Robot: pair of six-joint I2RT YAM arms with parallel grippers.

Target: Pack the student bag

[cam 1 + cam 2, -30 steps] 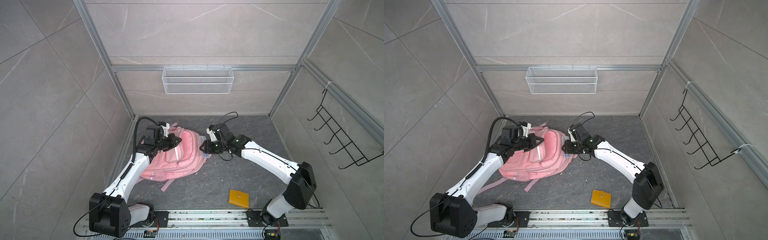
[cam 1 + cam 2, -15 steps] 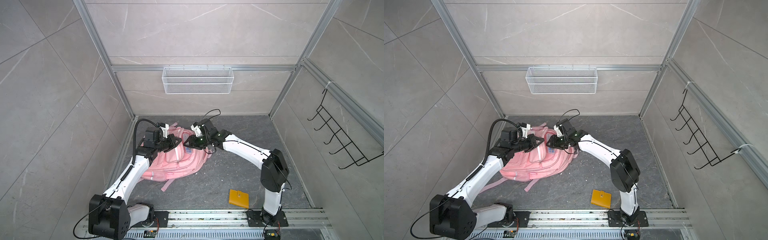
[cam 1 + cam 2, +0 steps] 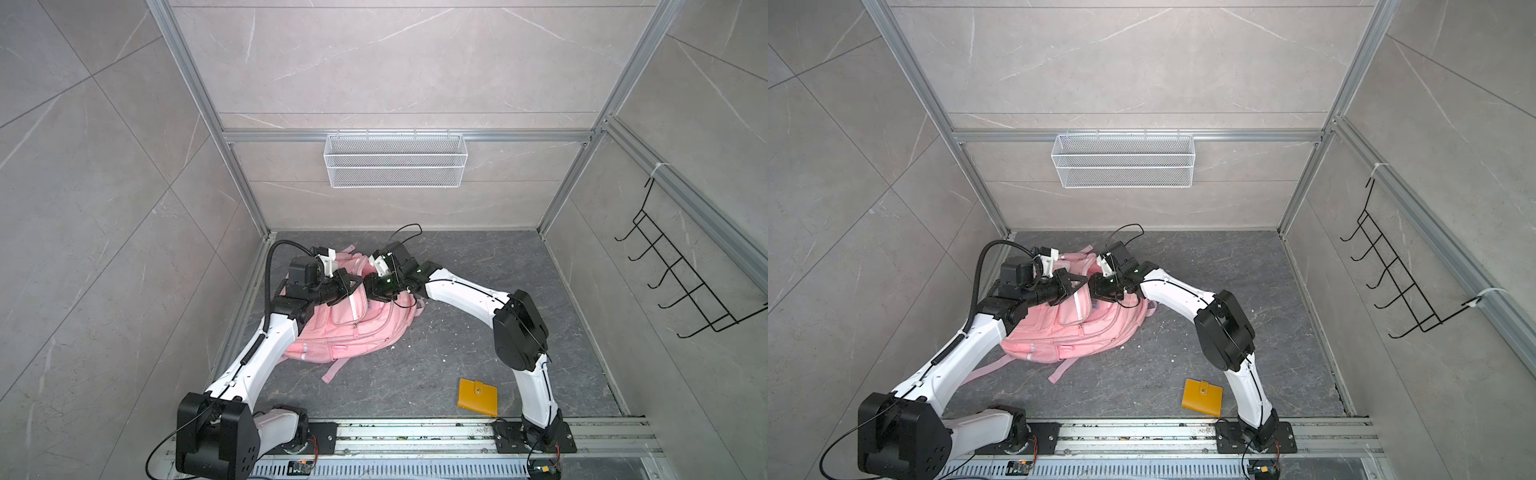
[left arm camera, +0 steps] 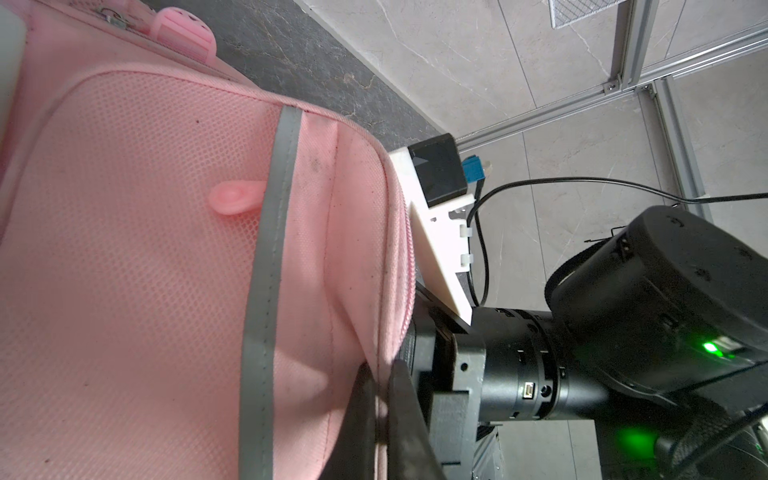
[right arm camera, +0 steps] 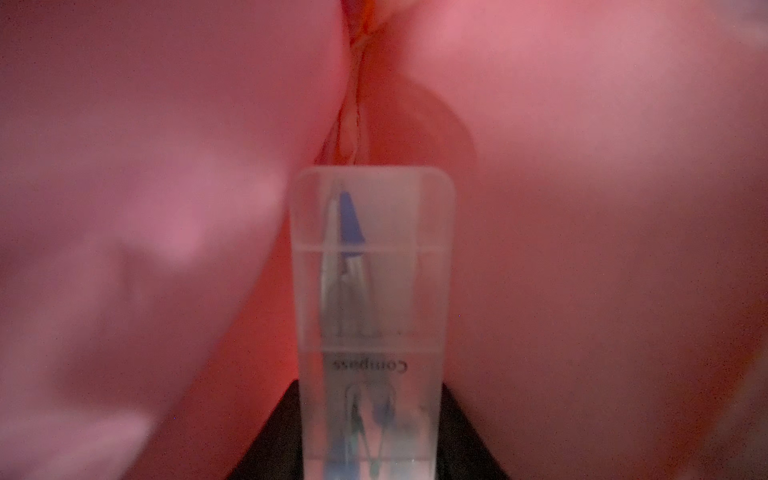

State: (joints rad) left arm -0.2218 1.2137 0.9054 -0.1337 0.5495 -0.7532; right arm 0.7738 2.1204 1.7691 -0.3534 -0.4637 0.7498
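Observation:
Next, my left gripper stays still at the bag's opening and spreads its fingers to release the piped seam (image 4: pixel 387 357), which runs between the closed fingers.
The pink student bag (image 3: pixel 357 328) (image 3: pixel 1084 328) lies on the dark floor at the left in both top views. My left gripper (image 3: pixel 351 286) (image 3: pixel 1079 286) (image 4: pixel 380 374) is shut on the bag's zipper rim (image 4: pixel 395 257), holding the opening up. My right gripper (image 3: pixel 374 287) (image 3: pixel 1097 291) (image 5: pixel 372 457) reaches into that opening from the right. It is shut on a clear plastic compass box (image 5: pixel 372 291), which is surrounded by pink lining (image 5: pixel 582 249). The box does not show in the top views.
A yellow wallet (image 3: pixel 478 397) (image 3: pixel 1202 397) lies on the floor near the front rail. A white wire basket (image 3: pixel 395 160) (image 3: pixel 1123 160) hangs on the back wall and a black hook rack (image 3: pixel 681 274) (image 3: pixel 1399 274) on the right wall.
The right gripper has moved left from beside the bag into its opening, its arm straightening at the elbow. The left gripper has stayed on the rim.

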